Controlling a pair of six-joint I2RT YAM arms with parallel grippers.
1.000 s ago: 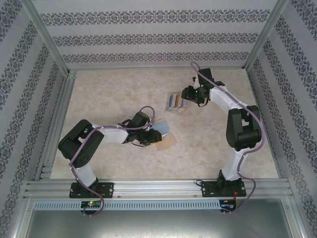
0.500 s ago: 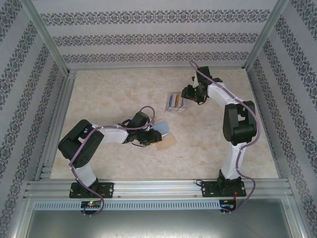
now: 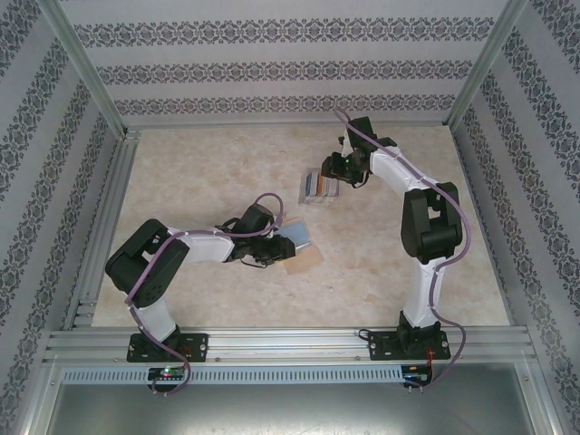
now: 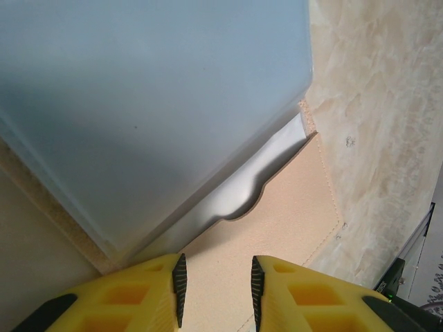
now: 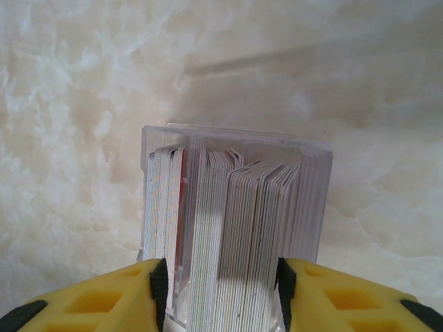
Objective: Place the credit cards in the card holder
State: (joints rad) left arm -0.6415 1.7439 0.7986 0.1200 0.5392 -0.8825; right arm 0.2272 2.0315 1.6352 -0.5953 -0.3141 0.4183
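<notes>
The outermost credit card (image 3: 334, 187) (image 5: 284, 200) stands just inside one finger, so the robot's right gripper needs to shift toward the end of the stack farthest from the red card and close.
The card holder (image 3: 302, 257) lies open mid-table, its tan flap (image 4: 291, 207) flat and its grey-blue inside panel (image 4: 152, 104) raised. My left gripper (image 3: 275, 251) sits at its left edge, and the left wrist view has the gripper (image 4: 216, 290) open with the tan flap showing in the gap between the fingers. The credit cards (image 5: 228, 221) stand on edge, packed in a clear tray (image 5: 311, 180). My right gripper (image 5: 221, 290) is open, one finger on each side of the card stack. From above, this gripper (image 3: 333, 170) hangs at the tray's (image 3: 317, 187) right end.
Patterned walls and a metal frame (image 3: 100, 227) enclose the marble-look table (image 3: 208, 172). Open room lies to the left and right of the tray and wallet.
The right arm has swung left and its gripper has come down onto the tray's right end. The left arm and wallet have not moved.
</notes>
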